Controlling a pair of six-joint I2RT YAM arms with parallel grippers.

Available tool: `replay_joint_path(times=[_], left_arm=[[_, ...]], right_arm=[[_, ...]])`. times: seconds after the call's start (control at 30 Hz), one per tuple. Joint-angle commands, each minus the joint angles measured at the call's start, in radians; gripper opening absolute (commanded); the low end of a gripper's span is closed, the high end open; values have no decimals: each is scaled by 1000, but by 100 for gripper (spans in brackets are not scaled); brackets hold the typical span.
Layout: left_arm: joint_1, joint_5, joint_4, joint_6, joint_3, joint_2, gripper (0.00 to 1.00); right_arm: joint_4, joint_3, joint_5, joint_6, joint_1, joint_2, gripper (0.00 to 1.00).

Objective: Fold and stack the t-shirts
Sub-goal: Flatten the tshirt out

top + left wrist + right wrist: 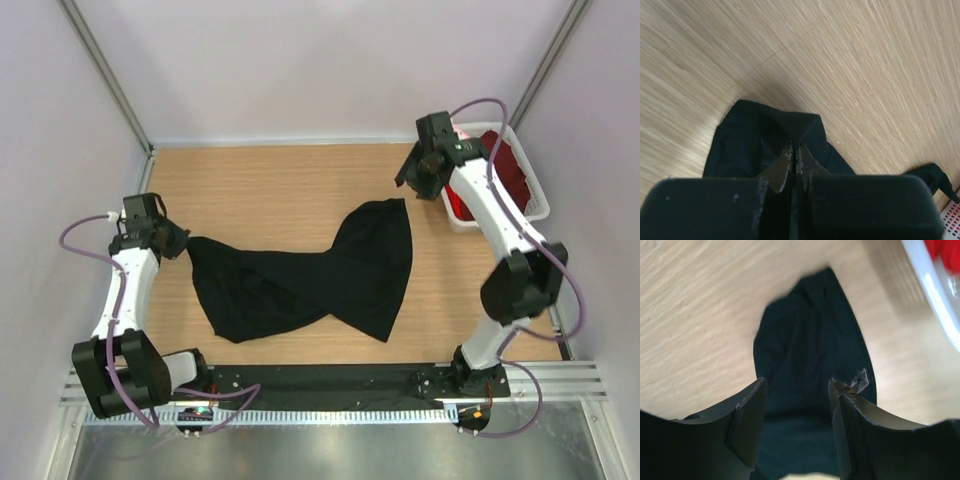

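Note:
My right gripper moves back toward the base and down onto the shirt's near pointed corner (386,336) next, since it sticks out free, away from the shirt's pinched end.
A large black t-shirt (300,278) lies twisted across the middle of the wooden table, one end at the left and one at the back right. My left gripper (181,243) is shut on its left corner, and the left wrist view shows the fingertips (789,152) pinched together on the black cloth (740,145). My right gripper (413,178) hovers open just past the shirt's back-right tip. In the right wrist view the shirt (810,340) lies on the table below the spread jaws of that gripper (797,385), with nothing clamped. Red and maroon t-shirts (505,172) sit bunched in a basket.
A white plastic basket (537,192) stands at the back right corner, right beside the right arm's wrist; its rim (935,295) shows in the right wrist view. Pale walls close in the table on the left, back and right.

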Motion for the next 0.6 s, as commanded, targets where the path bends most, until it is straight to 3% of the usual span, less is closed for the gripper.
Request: replay_joint_path(times=[0.0, 0.2, 0.37, 0.57], left_arm=[[9, 64, 96, -14, -18, 3, 0], [9, 96, 123, 29, -32, 26, 0], [9, 161, 140, 35, -45, 44, 0], [9, 178, 148, 37, -55, 33, 0]], right_arm=[[-137, -188, 95, 181, 69, -170, 58], [-180, -629, 103, 456, 286, -411, 54], [-103, -867, 83, 633, 475, -539, 53], [-2, -1088, 14, 782, 524, -630, 53]])
